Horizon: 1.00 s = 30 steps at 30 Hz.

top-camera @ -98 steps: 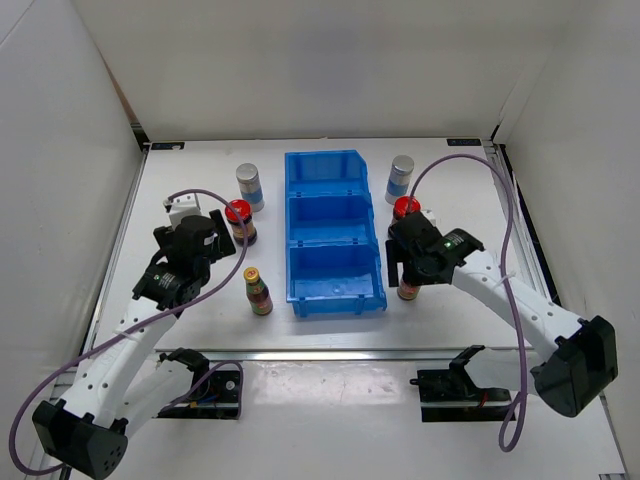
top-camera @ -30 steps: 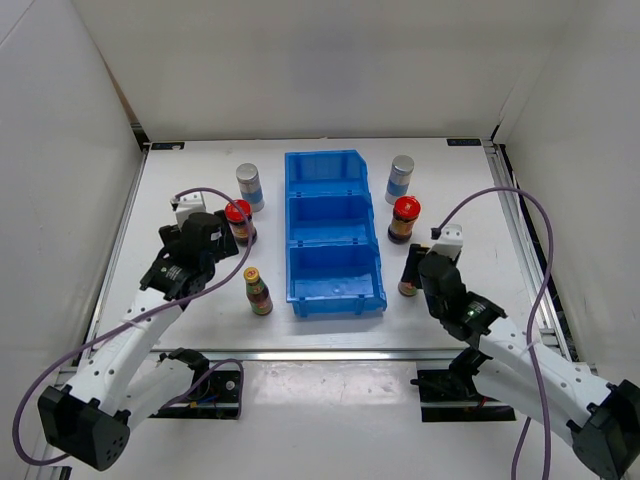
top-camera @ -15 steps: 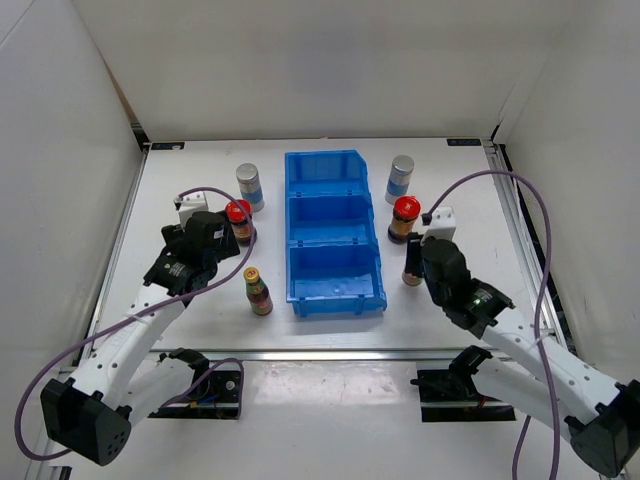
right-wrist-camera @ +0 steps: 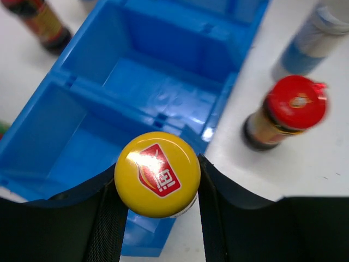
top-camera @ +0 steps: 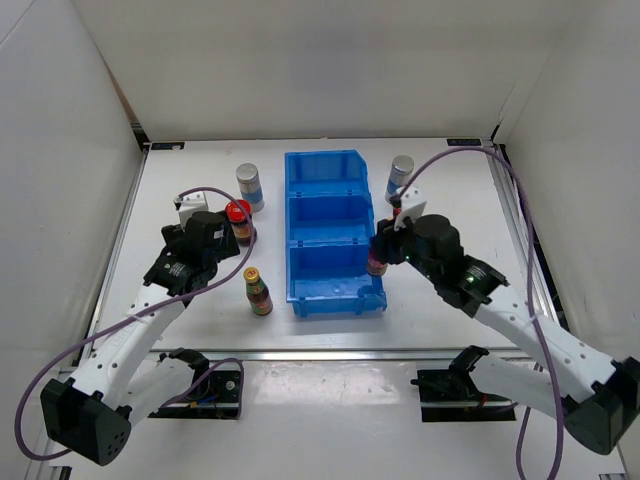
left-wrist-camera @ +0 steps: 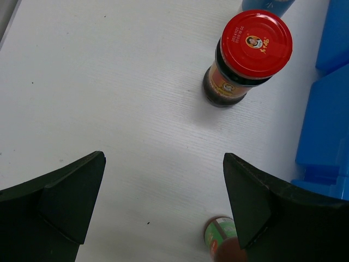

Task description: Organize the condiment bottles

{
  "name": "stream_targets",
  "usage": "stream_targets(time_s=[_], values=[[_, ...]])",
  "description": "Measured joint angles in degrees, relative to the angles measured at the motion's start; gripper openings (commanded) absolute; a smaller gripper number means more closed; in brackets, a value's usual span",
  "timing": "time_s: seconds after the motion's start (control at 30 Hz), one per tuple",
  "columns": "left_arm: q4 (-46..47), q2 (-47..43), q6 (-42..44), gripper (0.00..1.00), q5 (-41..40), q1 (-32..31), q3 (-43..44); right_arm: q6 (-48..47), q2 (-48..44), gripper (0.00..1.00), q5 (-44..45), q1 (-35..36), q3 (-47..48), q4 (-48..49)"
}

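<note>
The slim dark bottle hangs over the side of the bin's near section, so the robot's right gripper needs to shift past it next, over the section's empty bottom, then lower and open.
My right gripper (top-camera: 378, 258) is shut on a slim dark bottle with a yellow cap (right-wrist-camera: 157, 173), held upright over the right wall of the blue bin (top-camera: 291, 232), at its near compartment. A red-lidded jar (right-wrist-camera: 286, 112) and a white-blue shaker (right-wrist-camera: 316, 38) stand on the table just right of the bin (right-wrist-camera: 158, 87). Left of the bin stand another shaker (top-camera: 248, 185), a red-lidded jar (top-camera: 238, 220) and a second yellow-capped bottle (top-camera: 258, 290). My left gripper (left-wrist-camera: 163, 158) hangs open above the table, short of that red-lidded jar (left-wrist-camera: 248, 54), nothing between its fingers.
The bin has three compartments in a row, with nothing in those that show. White walls close in the table on the left, back and right. The right arm covers most of the right red-lidded jar in the top view.
The right gripper has lifted the yellow-capped bottle from the table beside the bin and carried it left and away, over the bin's right wall. The left arm has stayed put.
</note>
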Motion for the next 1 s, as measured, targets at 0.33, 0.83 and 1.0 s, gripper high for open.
stream_targets(time_s=[0.33, 0.83, 1.0], values=[[-0.02, 1.01, 0.0, 1.0, 0.24, 0.0, 0.0, -8.02, 10.6, 0.0, -13.51, 0.44, -0.07, 1.16], [0.07, 1.66, 0.26, 1.0, 0.9, 0.0, 0.0, -9.44, 12.52, 0.32, -16.28, -0.63, -7.02, 9.18], [0.04, 1.42, 0.28, 1.0, 0.9, 0.0, 0.0, -9.64, 12.41, 0.48, -16.72, -0.63, -7.02, 9.27]])
